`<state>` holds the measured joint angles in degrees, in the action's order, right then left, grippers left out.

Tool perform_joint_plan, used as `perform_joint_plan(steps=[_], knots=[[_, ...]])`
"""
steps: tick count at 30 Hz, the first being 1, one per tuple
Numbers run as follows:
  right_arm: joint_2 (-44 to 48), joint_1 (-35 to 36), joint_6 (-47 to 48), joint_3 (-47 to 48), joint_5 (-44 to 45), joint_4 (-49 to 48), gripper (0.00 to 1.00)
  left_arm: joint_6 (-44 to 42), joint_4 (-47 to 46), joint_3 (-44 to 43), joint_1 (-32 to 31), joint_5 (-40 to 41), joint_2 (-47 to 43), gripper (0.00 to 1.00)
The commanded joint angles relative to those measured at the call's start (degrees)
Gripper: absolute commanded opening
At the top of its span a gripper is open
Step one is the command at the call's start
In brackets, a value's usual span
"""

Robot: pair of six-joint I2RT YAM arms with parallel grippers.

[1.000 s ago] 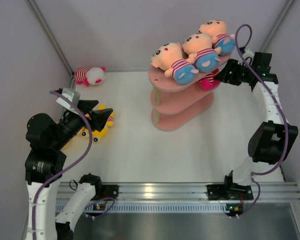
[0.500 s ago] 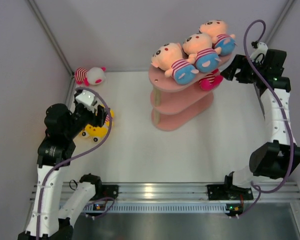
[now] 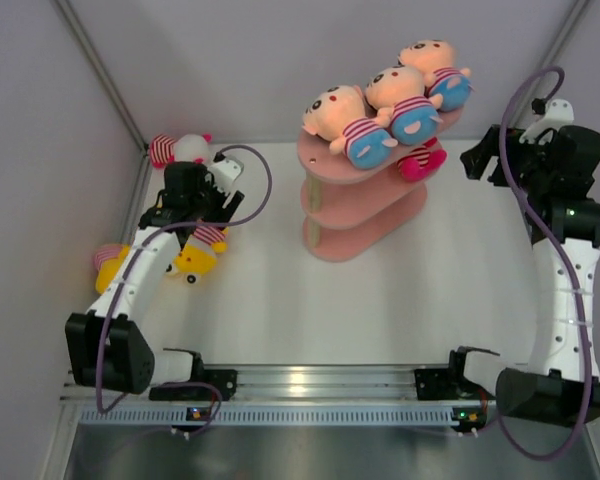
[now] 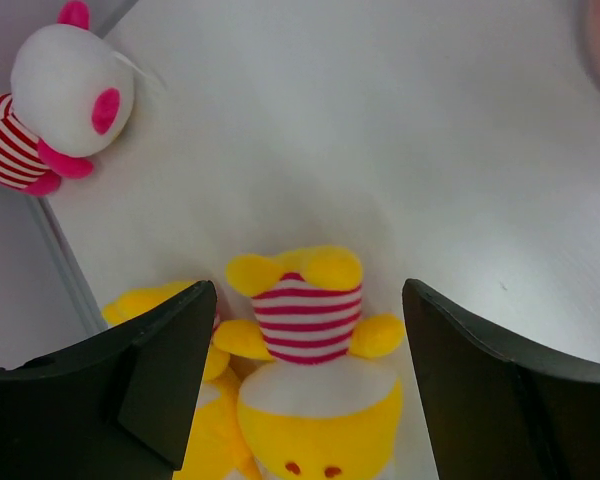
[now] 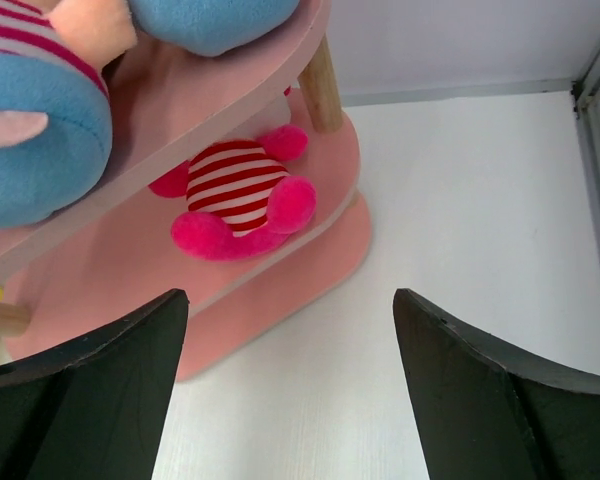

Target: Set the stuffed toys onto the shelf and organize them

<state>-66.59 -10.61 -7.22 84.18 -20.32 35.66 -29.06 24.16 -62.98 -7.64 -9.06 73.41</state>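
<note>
Next, my left gripper moves outward past the yellow toys and down onto the white string loop. The loop sticks out from the white-faced toy's head over clear floor.
The pink shelf (image 3: pixel 365 215) stands at the back centre, with three peach-faced stuffed toys (image 3: pixel 400 95) lying along its top board. A magenta-limbed toy (image 5: pixel 242 195) rests on the middle board. My right gripper (image 3: pixel 478 160) hangs open to the right of the shelf, apart from it and empty. My left gripper (image 4: pixel 308 292) stands open above a yellow toy in a striped shirt (image 4: pixel 305 330), one finger on each side of it and not closed on it. A second yellow toy (image 4: pixel 205 400) lies against the first. A white-faced toy (image 4: pixel 65 95) sits in the back left corner.
Another yellow striped toy (image 3: pixel 108 262) lies by the left wall. The walls close in at the left and back. The shelf's lowest board (image 5: pixel 310 250) and the left part of its middle board show nothing on them. A metal rail (image 3: pixel 320 385) runs along the near edge.
My right gripper has opened and drawn back to the right, leaving the magenta toy on the middle board. My left arm has swung toward the back and now hovers over the yellow toy.
</note>
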Motion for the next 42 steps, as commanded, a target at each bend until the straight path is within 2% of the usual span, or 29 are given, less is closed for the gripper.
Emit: perform_joint_plan(steps=[1, 2, 3, 6, 7, 11, 13, 17, 18, 21, 26, 28, 30, 32, 33, 36, 39, 40, 42], knots=[[5.58, 1.72, 1.07, -2.61, 6.67, -4.36, 0.83, -3.89, -14.92, -3.63, -0.01, 7.99, 8.13, 0.81], [7.77, 2.34, 1.42, -3.23, 7.65, -4.81, 0.84, -4.25, -16.59, -5.47, -0.01, 12.36, 13.03, 0.81], [8.92, 3.39, 1.77, -3.93, 9.31, -5.33, 0.84, -5.64, -19.82, -6.44, -0.01, 13.44, 15.51, 0.81], [12.26, 5.85, 2.04, -6.57, 11.87, -7.09, 0.83, -6.89, -21.61, -13.2, -0.01, 18.35, 26.06, 0.84], [13.75, 6.74, 2.21, -8.05, 15.27, -7.97, 0.82, -6.63, -21.44, -15.74, -0.09, 20.29, 29.04, 0.86], [16.66, 12.35, 4.5, -11.58, 22.42, -9.38, 0.82, -8.54, -22.05, -31.19, -0.01, 29.87, 45.9, 0.93], [17.36, 14.38, 5.46, -12.46, 24.44, -9.56, 0.82, -9.78, -23.28, -36.4, -0.01, 34.69, 50.76, 0.96], [17.37, 16.32, 6.61, -12.64, 26.11, -9.73, 0.82, -12.07, -23.55, -48.53, 1.22, 38.06, 62.79, 0.98], [17.28, 16.76, 6.7, -12.64, 26.2, -9.73, 0.82, -12.25, -23.55, -52.55, 1.57, 38.32, 64.3, 0.98], [16.93, 17.29, 6.7, -12.9, 26.47, -9.99, 0.82, -15.05, -23.55, -56.63, 3.15, 38.06, 68.53, 0.98], [16.05, 17.91, 6.7, -14.75, 26.47, -11.31, 0.82, -25.14, -31.09, -56.99, 4.3, 37.54, 73.18, 0.98], [15.53, 18.17, 6.7, -14.57, 26.82, -10.53, 0.82, -26.57, -33.47, -57.51, 4.56, 37.45, 73.89, 0.95], [15.52, 18.69, 6.7, -14.57, 27.17, -10.17, 0.82, -28.15, -35.31, -57.61, 5.18, 37.36, 74.42, 0.85], [15.87, 18.79, 6.78, -14.84, 27.26, -10.08, 0.82, -31.56, -38.92, -57.6, 5.61, 37.45, 75.12, 0.8], [16.05, 18.87, 6.7, -14.92, 27.17, -10.26, 0.82, -32.72, -40.06, -57.78, 5.79, 37.45, 75.48, 0.71], [16.75, 19.05, 6.78, -14.92, 26.65, -10.26, 0.82, -35.19, -41.65, -60.23, 6.84, 37.62, 76.97, 0.6], [16.93, 19.22, 9.05, -14.49, 26.82, -10.08, 0.82, -35.01, -41.57, -62.96, 9.03, 38.68, 78.38, 0.42], [17.1, 19.22, 9.24, -14.31, 27.17, -9.91, 0.82, -34.84, -41.65, -62.97, 9.57, 38.85, 78.38, 0.22], [17.02, 19.22, 9.33, -14.13, 27.96, -9.38, 0.82, -34.05, -41.65, -62.36, 10.71, 39.12, 77.94, 0.0]])
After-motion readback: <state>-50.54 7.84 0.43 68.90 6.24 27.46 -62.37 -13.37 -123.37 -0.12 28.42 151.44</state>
